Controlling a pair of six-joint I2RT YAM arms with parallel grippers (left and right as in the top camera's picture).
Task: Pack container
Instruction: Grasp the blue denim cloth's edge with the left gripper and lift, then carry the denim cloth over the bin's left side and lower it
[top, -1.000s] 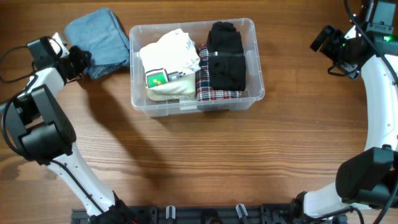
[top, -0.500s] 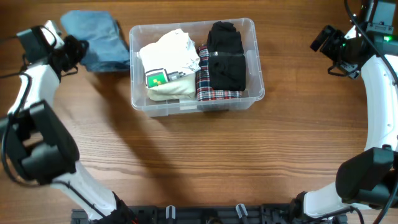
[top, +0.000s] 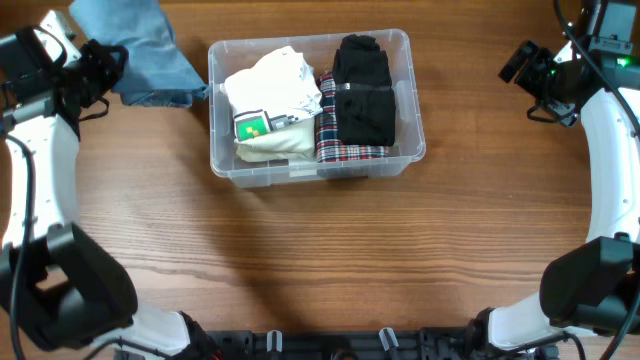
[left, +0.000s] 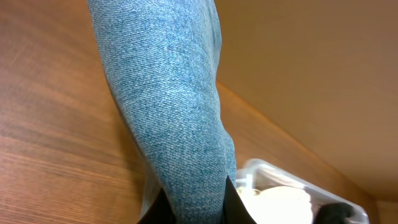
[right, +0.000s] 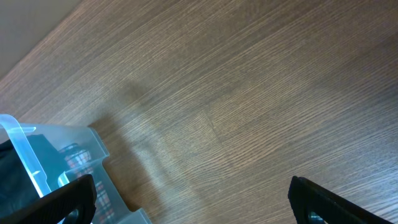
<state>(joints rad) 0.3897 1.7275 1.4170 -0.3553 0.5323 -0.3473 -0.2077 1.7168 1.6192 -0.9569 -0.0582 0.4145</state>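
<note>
My left gripper lifts the jeans (top: 138, 45) over the container next, then lowers them onto the white garment (top: 272, 82).
The clear plastic container (top: 222, 166) stands at the middle of the table, holding a white garment (top: 272, 82), a plaid cloth (top: 328, 140) and a black garment (top: 363, 92). My left gripper (top: 105, 68) is shut on folded blue jeans (top: 138, 45) and holds them up at the far left, left of the container. In the left wrist view the jeans (left: 180, 118) hang between the jaws (left: 198, 208), with the container's corner (left: 273, 180) beyond. My right gripper (top: 520, 62) is open and empty at the far right; its view shows a corner of the container (right: 93, 146).
The wooden table (top: 320, 260) runs under everything. Both arm bases (top: 330, 345) sit at the front edge.
My left gripper has lifted the jeans and carried them back and to the left, off the table. The right arm has not moved.
</note>
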